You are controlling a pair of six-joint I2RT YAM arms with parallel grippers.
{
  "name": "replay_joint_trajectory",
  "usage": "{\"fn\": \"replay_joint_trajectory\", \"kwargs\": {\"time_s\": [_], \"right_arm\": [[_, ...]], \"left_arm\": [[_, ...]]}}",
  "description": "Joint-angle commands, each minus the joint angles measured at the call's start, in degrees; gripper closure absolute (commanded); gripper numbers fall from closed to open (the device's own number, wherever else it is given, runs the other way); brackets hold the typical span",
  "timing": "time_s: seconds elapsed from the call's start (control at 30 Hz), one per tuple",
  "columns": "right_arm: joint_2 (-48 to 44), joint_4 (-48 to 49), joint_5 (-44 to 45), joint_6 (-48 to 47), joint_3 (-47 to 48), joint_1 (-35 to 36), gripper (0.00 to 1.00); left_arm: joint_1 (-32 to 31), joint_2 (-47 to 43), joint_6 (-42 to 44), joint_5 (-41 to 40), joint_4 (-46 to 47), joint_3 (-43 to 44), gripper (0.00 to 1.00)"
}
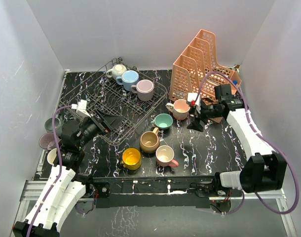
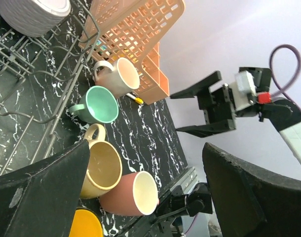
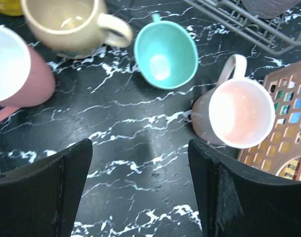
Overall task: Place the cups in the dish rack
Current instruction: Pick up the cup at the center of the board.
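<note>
My right gripper needs to turn and go down and outward onto the peach cup's rim point(image 3: 249, 146) next, on the nearest side, across from the cup's handle, because the peach cup point(image 3: 237, 111) stands below and outward of it.
The dish rack point(image 1: 126, 101) sits at the back left and holds a cream point(image 1: 117, 71), a blue point(image 1: 129, 78) and a lilac cup point(image 1: 144, 89). On the table to its right are a peach point(image 1: 180, 108), a teal point(image 1: 163, 121), a tan point(image 1: 149, 140), a pink point(image 1: 165, 155) and a yellow cup point(image 1: 131, 158). My left gripper point(image 1: 98, 123) hovers open over the rack's near corner, empty. My right gripper point(image 3: 140, 148) is open above bare table, with the peach cup point(image 3: 237, 111) just beyond its right finger and the teal cup point(image 3: 165, 54) ahead.
An orange tiered organizer point(image 1: 200, 64) stands at the back right, close behind the right arm. Three more cups point(image 1: 48, 141) sit on the table at its left edge, beside the left arm. White walls enclose three sides.
</note>
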Motion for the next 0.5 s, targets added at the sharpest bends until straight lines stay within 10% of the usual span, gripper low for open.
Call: {"fn": "replay_joint_trajectory", "kwargs": {"time_s": [0.0, 0.47], "right_arm": [[6.0, 10.4, 7.4, 11.3, 7.3, 4.2, 0.19], [16.1, 24.9, 25.1, 44.1, 11.5, 6.3, 0.18]], "left_arm": [[0.3, -1.0, -2.6, 1.4, 3.2, -0.7, 0.06], [0.2, -2.5, -11.6, -0.3, 10.5, -4.7, 0.07]]}}
